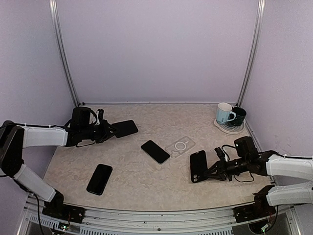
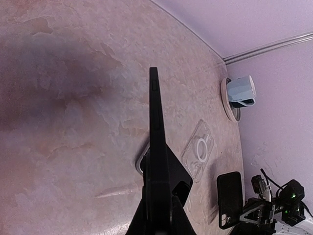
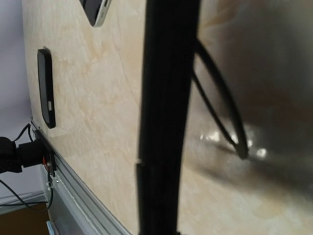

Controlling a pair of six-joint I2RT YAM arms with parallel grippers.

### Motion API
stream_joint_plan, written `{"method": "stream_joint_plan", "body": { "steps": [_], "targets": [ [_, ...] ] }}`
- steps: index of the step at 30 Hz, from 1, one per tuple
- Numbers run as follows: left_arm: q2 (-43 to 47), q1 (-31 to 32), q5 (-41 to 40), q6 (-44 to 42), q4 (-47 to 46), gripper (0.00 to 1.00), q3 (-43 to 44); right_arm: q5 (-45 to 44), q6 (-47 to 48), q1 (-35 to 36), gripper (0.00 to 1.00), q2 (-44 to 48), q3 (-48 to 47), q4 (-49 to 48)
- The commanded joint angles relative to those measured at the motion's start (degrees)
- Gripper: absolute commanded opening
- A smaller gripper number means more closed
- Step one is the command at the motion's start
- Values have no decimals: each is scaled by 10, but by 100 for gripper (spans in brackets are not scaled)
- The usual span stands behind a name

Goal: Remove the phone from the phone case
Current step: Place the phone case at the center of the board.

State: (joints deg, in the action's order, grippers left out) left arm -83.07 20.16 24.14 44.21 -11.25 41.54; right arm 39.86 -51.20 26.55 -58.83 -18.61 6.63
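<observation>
My left gripper holds the phone apart, so next my right gripper will carry the black phone case [image 1: 198,166] down onto the table and then let go of it.
My left gripper [image 1: 112,131] is shut on a black phone [image 1: 126,128] and holds it just above the table at the back left. In the left wrist view the phone [image 2: 154,117] is edge-on between the jaws of my left gripper [image 2: 164,188]. My right gripper [image 1: 209,172] is shut on a black phone case [image 1: 198,166] with a camera cutout, held by one edge at the front right. The case also shows in the left wrist view [image 2: 229,198]. In the right wrist view the case [image 3: 168,98] is a blurred dark bar that hides my right gripper's fingers.
A silver-edged phone [image 1: 155,151] and a clear case [image 1: 180,146] with a white ring lie mid-table. Another black phone [image 1: 100,178] lies front left. Two mugs [image 1: 230,116] stand on a coaster at the back right. A black cable [image 3: 220,112] loops beside the right gripper.
</observation>
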Motion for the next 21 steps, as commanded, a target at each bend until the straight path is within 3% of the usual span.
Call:
{"method": "stream_joint_plan", "body": {
  "steps": [1,12,21],
  "targets": [
    [-47,-12,50,-24,-70,0,41,21,18,-3,0,-37,-9,-50],
    [-132,-13,60,-31,-84,0,61,-35,48,-4,6,-83,-23,-21],
    [-165,-9,61,-33,-88,0,61,-114,75,-4,33,-67,-66,68]
  ]
}}
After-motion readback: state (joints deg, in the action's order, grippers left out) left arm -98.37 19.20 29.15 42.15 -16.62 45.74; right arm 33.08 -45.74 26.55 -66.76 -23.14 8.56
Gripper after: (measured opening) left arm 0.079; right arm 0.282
